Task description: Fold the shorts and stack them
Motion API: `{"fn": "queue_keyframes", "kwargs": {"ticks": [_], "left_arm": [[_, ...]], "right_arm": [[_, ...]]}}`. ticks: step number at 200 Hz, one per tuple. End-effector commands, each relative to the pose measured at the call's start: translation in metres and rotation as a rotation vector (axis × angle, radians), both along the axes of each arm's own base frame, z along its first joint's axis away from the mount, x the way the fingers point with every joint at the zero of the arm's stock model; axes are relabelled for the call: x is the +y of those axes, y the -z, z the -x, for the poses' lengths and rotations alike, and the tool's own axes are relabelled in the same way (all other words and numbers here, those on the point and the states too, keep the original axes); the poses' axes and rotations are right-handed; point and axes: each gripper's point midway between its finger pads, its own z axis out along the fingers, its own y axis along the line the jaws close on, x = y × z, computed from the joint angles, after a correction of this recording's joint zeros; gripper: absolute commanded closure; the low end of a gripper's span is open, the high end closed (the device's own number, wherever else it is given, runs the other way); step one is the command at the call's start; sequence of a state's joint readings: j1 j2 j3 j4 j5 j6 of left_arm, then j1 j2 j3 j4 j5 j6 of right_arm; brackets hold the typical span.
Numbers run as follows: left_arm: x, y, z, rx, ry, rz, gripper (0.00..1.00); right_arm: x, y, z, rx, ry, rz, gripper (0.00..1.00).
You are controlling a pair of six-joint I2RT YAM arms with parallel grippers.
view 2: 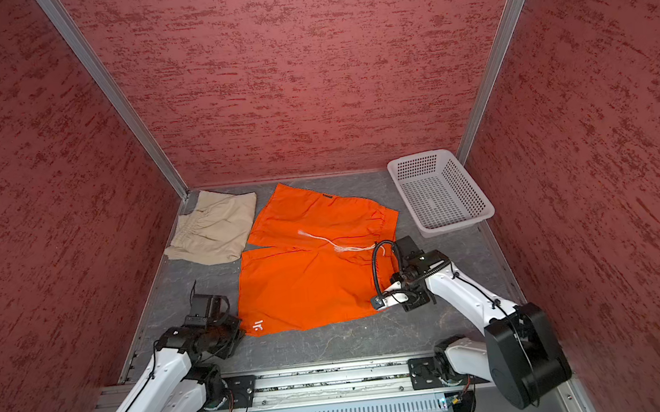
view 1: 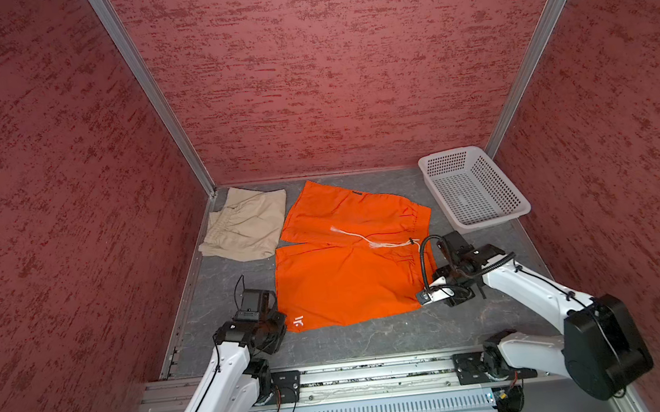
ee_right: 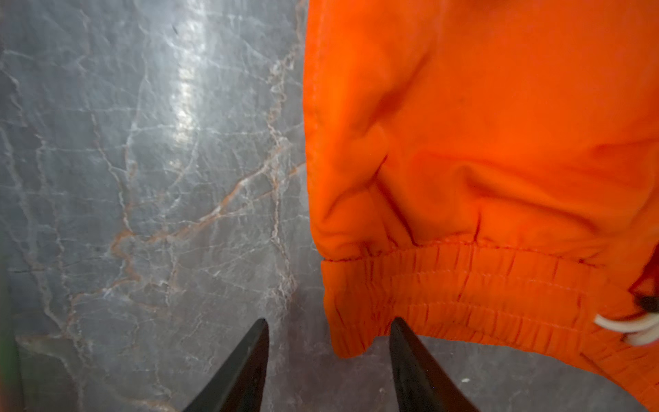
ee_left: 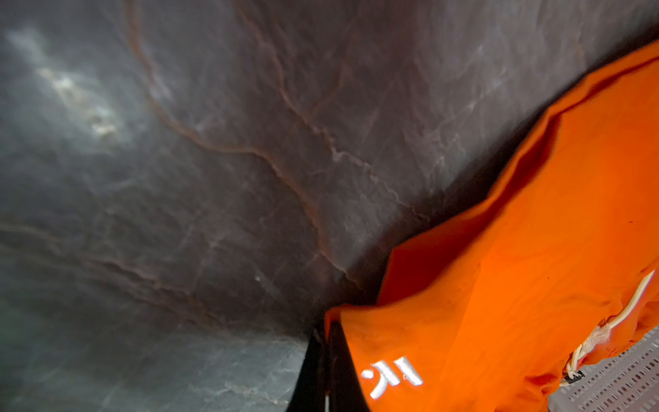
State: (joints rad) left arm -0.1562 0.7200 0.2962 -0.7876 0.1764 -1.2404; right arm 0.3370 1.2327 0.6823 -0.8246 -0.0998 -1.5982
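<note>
I should next lower my right gripper and move it a bit farther onto the near corner of the shorts' gathered waistband [ee_right: 351, 323] to close there, because that corner is still below its open fingers.
The orange shorts [view 1: 344, 280] [view 2: 308, 288] lie spread flat mid-table, waistband to the right, with a white drawstring [view 1: 359, 237] trailing across them. My left gripper [view 1: 286, 322] [ee_left: 326, 339] is down at their near left hem corner beside the white logo. Its jaws are pressed together with orange cloth [ee_left: 517, 267] pinched at the tips. My right gripper [view 1: 426, 299] [ee_right: 330, 331] is open at the near right waistband corner. The gathered elastic corner [ee_right: 349, 321] lies below its fingertips, untouched. The beige shorts [view 1: 245, 228] [view 2: 213, 227] sit folded in the far left corner.
A white perforated basket [view 1: 488, 221] [view 2: 455, 223] stands at the far right, close to the wall. Red textured walls enclose three sides. Bare grey marbled table [view 1: 354, 338] runs between the orange shorts and the front rail.
</note>
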Motion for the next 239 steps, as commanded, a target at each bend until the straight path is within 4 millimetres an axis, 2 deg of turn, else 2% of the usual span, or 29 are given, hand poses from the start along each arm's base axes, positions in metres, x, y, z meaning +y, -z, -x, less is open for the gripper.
{"fn": "queue_keyframes", "kwargs": {"ticks": [1, 34, 85, 115, 134, 151, 180, 220, 239], "left_arm": [[0.001, 0.006, 0.005, 0.018, 0.006, -0.004, 0.94], [0.002, 0.006, 0.006, 0.021, 0.007, -0.006, 0.94], [0.002, 0.007, 0.008, 0.028, 0.006, -0.007, 0.94], [0.002, 0.006, 0.008, 0.023, 0.007, -0.007, 0.94], [0.004, 0.003, 0.008, 0.015, 0.01, -0.014, 0.94], [0.008, -0.005, 0.007, 0.0, 0.015, -0.039, 0.94], [0.016, -0.025, 0.002, -0.048, 0.033, -0.094, 0.94], [0.026, -0.052, -0.007, -0.101, 0.067, -0.173, 0.95], [0.029, -0.065, -0.014, -0.132, 0.08, -0.2, 0.95]], "right_arm": [[-0.005, 0.007, -0.014, -0.064, -0.043, 0.049, 0.43], [0.001, 0.012, -0.011, -0.03, -0.052, 0.025, 0.43], [-0.005, 0.026, -0.008, 0.03, -0.011, 0.077, 0.45], [-0.004, 0.034, -0.008, 0.068, 0.006, 0.083, 0.55], [-0.003, 0.036, -0.007, 0.077, 0.004, 0.083, 0.75], [-0.002, 0.03, -0.006, 0.08, -0.004, 0.072, 0.91], [0.001, 0.013, 0.006, 0.093, -0.028, 0.039, 1.0], [0.005, -0.004, 0.025, 0.13, -0.029, 0.013, 1.0], [0.012, -0.016, 0.032, 0.156, -0.021, -0.032, 1.0]]}}
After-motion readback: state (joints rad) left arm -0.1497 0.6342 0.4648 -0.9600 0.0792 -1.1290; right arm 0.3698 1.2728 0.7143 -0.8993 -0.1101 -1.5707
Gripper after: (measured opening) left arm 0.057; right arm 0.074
